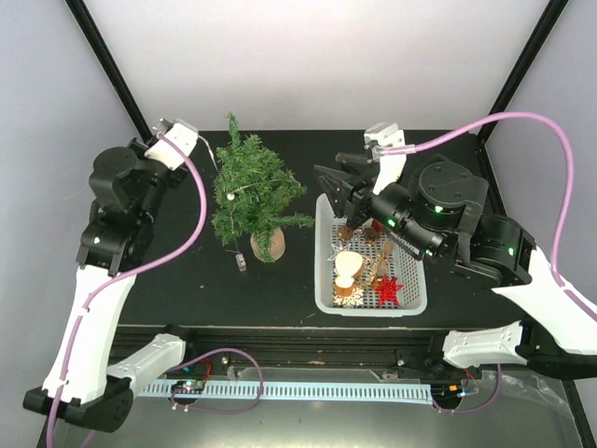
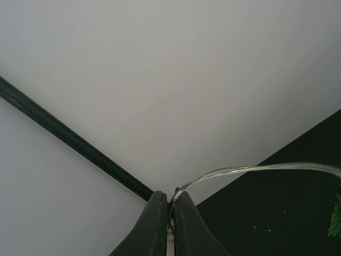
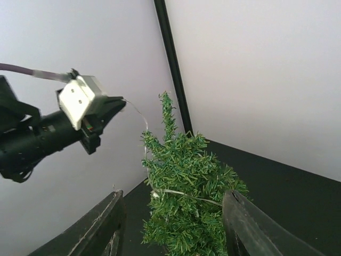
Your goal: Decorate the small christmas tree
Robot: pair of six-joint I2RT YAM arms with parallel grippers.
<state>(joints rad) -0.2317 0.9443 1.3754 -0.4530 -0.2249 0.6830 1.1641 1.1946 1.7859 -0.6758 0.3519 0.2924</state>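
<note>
I will carry the wire outward and toward the treetop's far side (image 1: 233,130) with my left gripper next and then open it, because the wire's held end is away from the branches.
The small christmas tree (image 1: 250,191) stands upright on its round wooden base (image 1: 268,245) at the table's left middle; it is also in the right wrist view as the tree (image 3: 186,202). A thin clear light wire (image 2: 256,169) runs from the tree's branches up to my left gripper (image 2: 171,205), which is shut on the wire's end. That gripper (image 1: 166,131) hangs just left of the treetop. My right gripper (image 1: 328,177) is open and empty, right of the tree over the basket's far left corner. Its fingers (image 3: 101,226) frame the tree from a distance.
A white basket (image 1: 326,280) right of the tree holds several ornaments, among them a red star (image 1: 387,289) and a wooden bell shape (image 1: 348,266). A small clear piece of the wire (image 1: 241,263) lies on the table by the tree's base. Black frame posts stand at the back corners.
</note>
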